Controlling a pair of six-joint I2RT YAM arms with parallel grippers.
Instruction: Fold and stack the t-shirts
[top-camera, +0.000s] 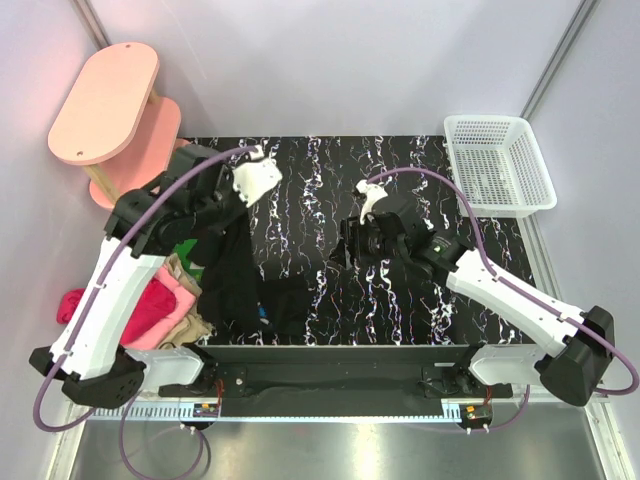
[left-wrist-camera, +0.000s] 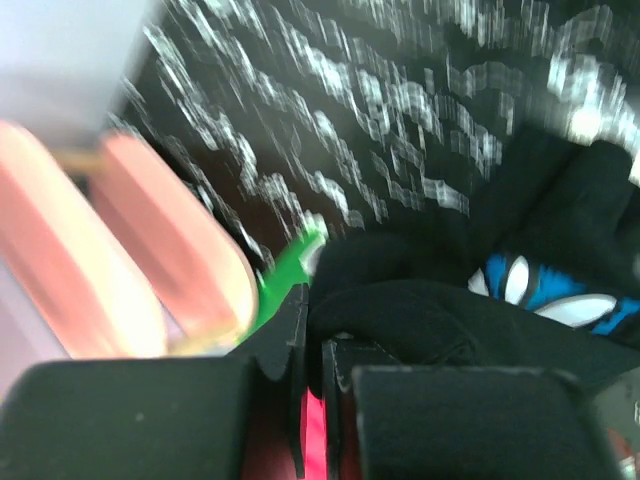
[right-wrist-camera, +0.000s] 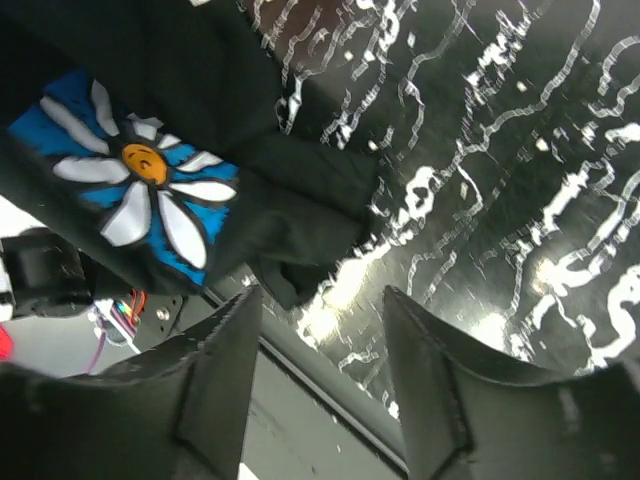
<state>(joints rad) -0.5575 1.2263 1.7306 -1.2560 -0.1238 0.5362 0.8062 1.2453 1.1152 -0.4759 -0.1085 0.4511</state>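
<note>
The black t-shirt (top-camera: 240, 285) will go outward and down with my left gripper next, onto the bare far tabletop beside the pink shelf, because that spot is below my gripper and farther outward.
The black t-shirt (top-camera: 240, 285) hangs from my left gripper (top-camera: 222, 222) down to the table's near left, bunched and unfolded. In the left wrist view my left gripper (left-wrist-camera: 315, 335) is shut on a fold of the black t-shirt (left-wrist-camera: 430, 320), with its daisy print (left-wrist-camera: 540, 295) just to the right. My right gripper (top-camera: 345, 250) hovers over the table's middle, open and empty. In the right wrist view my right gripper (right-wrist-camera: 320, 315) is just short of the black t-shirt's (right-wrist-camera: 300, 190) edge, with the daisy print (right-wrist-camera: 140, 185) to the left. Pink and magenta t-shirts (top-camera: 150, 310) and a tan one (top-camera: 185, 278) are piled at the left edge.
A green packet (top-camera: 185, 250) lies beside the pile, also in the left wrist view (left-wrist-camera: 285, 270). A pink three-tier shelf (top-camera: 110, 100) stands at the back left. A white basket (top-camera: 500, 165) sits at the back right. The table (top-camera: 400, 180) is black marble-patterned.
</note>
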